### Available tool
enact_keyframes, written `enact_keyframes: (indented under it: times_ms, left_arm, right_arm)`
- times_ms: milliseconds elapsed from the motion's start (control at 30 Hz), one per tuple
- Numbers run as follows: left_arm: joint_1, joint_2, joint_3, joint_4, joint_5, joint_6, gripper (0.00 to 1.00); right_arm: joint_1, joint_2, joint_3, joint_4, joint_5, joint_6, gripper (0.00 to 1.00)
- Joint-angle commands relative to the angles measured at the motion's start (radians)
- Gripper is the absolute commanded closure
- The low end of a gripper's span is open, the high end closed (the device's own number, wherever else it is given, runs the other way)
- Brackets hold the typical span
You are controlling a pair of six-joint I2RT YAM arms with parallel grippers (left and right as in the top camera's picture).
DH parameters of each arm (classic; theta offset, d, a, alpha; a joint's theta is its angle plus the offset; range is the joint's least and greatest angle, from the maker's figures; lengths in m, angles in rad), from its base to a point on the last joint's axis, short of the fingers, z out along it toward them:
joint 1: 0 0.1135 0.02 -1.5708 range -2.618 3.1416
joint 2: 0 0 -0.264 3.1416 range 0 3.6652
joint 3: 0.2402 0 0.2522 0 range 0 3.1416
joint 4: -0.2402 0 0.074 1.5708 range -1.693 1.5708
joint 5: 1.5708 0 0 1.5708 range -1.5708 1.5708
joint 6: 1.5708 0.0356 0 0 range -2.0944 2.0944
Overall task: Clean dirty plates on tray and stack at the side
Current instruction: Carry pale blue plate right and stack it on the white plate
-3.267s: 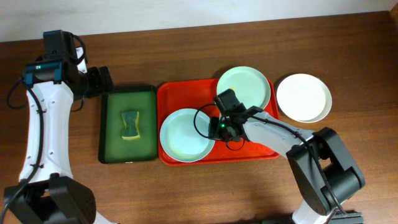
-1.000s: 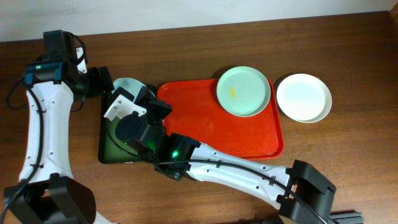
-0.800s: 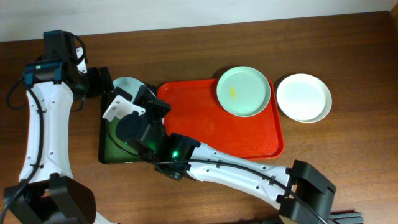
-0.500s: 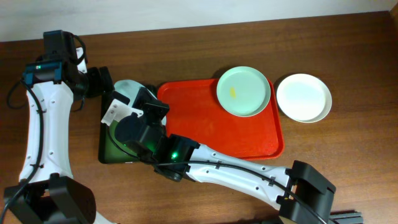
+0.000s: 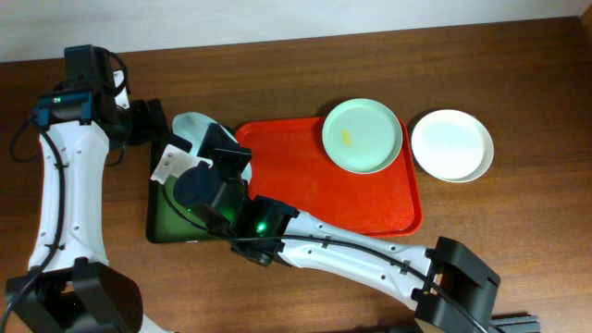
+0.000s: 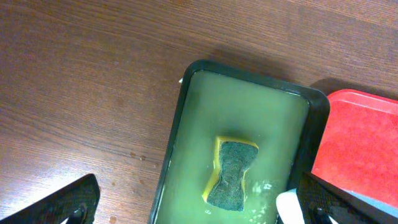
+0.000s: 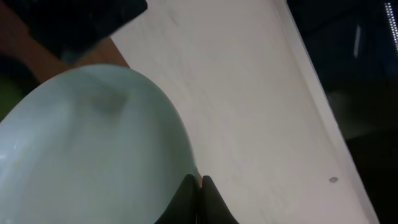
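The white plate (image 5: 451, 144) sits outside both trays. My right gripper needs to swing to the right in the overhead view and lower the pale blue plate onto it.
My right gripper (image 7: 198, 186) is shut on the rim of a pale mint-blue plate (image 7: 87, 149) and holds it tilted up over the far end of the green tray; the overhead view shows this plate (image 5: 190, 125) partly behind my right wrist. A second mint plate (image 5: 363, 135) with a yellow smear lies at the far right of the red-orange tray (image 5: 305, 194). A white plate (image 5: 451, 144) sits on the table to the right of that tray. My left gripper (image 6: 199, 211) is open and empty above the green tray's far edge.
The dark green tray (image 6: 261, 124) holds greenish water and a yellow-green sponge (image 6: 231, 174). In the overhead view my right arm (image 5: 324, 245) crosses over the green tray (image 5: 159, 222) and the red tray's near left corner.
The right gripper has carried the mint plate from the red tray's left side to over the green tray. In the last second it barely moved. The left arm has not moved.
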Motion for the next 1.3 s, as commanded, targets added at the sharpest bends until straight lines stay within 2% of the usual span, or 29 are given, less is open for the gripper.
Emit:
enact_keyframes:
  times_ms: [0, 100, 167, 200, 300, 333, 400, 600, 767, 1000, 1167, 1267]
  left_arm:
    - [0.001, -0.006, 0.004, 0.001, 0.004, -0.008, 0.01]
    - [0.001, -0.006, 0.004, 0.001, 0.004, -0.008, 0.01]
    - [0.001, -0.006, 0.004, 0.001, 0.004, -0.008, 0.01]
    - [0.001, -0.006, 0.004, 0.001, 0.004, -0.008, 0.01]
    - [0.001, -0.006, 0.004, 0.001, 0.004, -0.009, 0.01]
    - [0.001, -0.006, 0.004, 0.001, 0.004, -0.008, 0.01]
    - [0.001, -0.006, 0.004, 0.001, 0.004, -0.008, 0.01]
    - [0.001, -0.006, 0.004, 0.001, 0.004, -0.008, 0.01]
    - [0.001, -0.006, 0.004, 0.001, 0.004, -0.008, 0.01]
    - [0.001, -0.006, 0.004, 0.001, 0.004, -0.009, 0.01]
    - [0.001, -0.006, 0.004, 0.001, 0.004, -0.008, 0.01]
    - [0.001, -0.006, 0.004, 0.001, 0.004, -0.009, 0.01]
  right_arm:
    - [0.005, -0.001, 0.019, -0.016, 0.050, -0.002, 0.96]
    - [0.005, -0.001, 0.019, -0.019, 0.050, 0.018, 0.96]
    - [0.000, -0.001, 0.019, -0.025, 0.054, 0.109, 0.96]
    - [-0.006, -0.001, 0.019, -0.040, 0.054, 0.176, 0.96]
    - [-0.039, -0.001, 0.019, -0.158, 0.043, 0.526, 0.96]
    - [-0.057, -0.001, 0.019, -0.225, -0.001, 0.660, 0.96]
    - [-0.090, -0.001, 0.019, -0.317, -0.129, 0.809, 0.96]
    - [-0.254, -0.061, 0.019, -0.457, -0.462, 1.027, 0.96]
    - [-0.491, -0.172, 0.019, -0.633, -0.710, 1.128, 0.96]
    - [-1.014, -0.193, 0.019, -0.964, -1.006, 1.126, 0.96]
    - [-1.354, -0.179, 0.019, -1.119, -1.022, 1.123, 0.96]
    - [-1.470, -0.168, 0.019, -1.163, -1.019, 1.123, 0.96]
